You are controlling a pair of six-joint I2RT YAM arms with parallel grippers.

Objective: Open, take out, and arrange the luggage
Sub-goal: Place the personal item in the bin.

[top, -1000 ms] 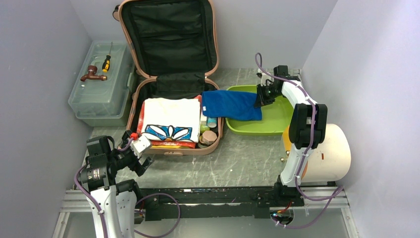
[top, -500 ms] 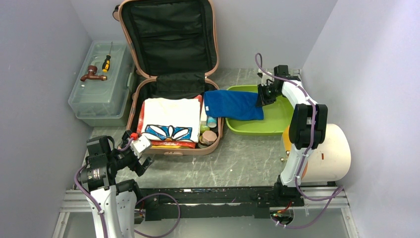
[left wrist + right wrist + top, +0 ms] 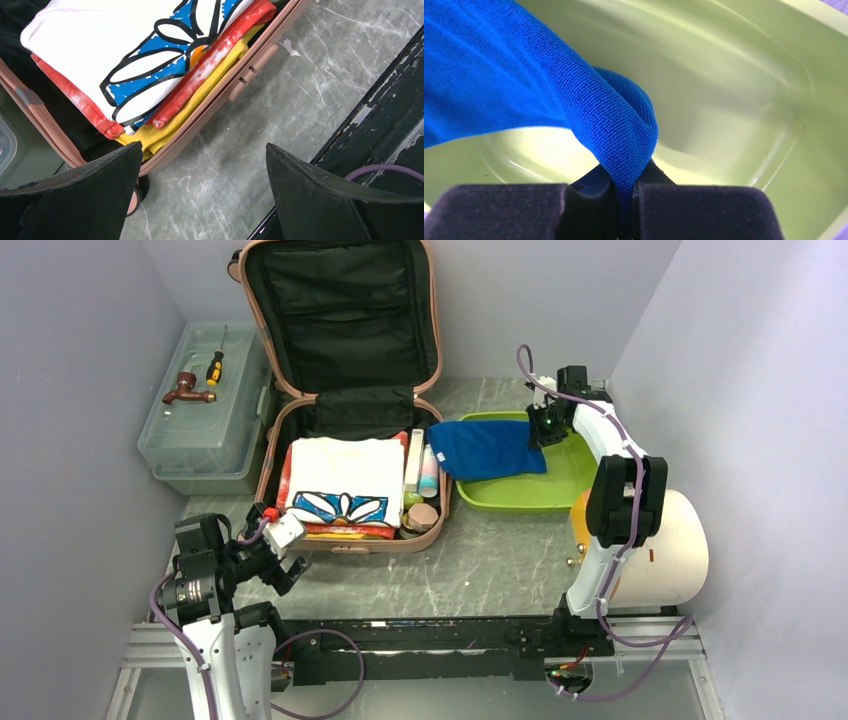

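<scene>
My right gripper draws the towel (image 3: 492, 448), still overlapping the tray's rim, down and rightward in the top view to the tray's bare end (image 3: 570, 466) next and releases.
The salmon-pink luggage (image 3: 262, 465) lies open at the back middle, its black-lined lid upright. Inside are a folded white shirt with a blue flower print (image 3: 345, 480) on red and yellow clothes (image 3: 210, 67), and small bottles along its right side (image 3: 425, 485). My right gripper (image 3: 545, 428) is shut on a blue towel (image 3: 492, 448), which hangs over the lime green tray (image 3: 560, 485); in the right wrist view the towel (image 3: 574, 85) is pinched between the jaws above the tray (image 3: 734, 90). My left gripper (image 3: 285, 555) stands open over the table at the luggage's near left corner (image 3: 200, 125), holding nothing.
A translucent grey-green toolbox (image 3: 195, 435) stands at the back left with a brown tap (image 3: 185, 390) and a screwdriver (image 3: 214, 368) on its lid. A large cream cylinder (image 3: 665, 545) lies near the right arm's base. Grey walls close in on both sides.
My right gripper has carried the blue towel to the right, off the luggage's edge and further over the green tray. The left arm has not moved.
</scene>
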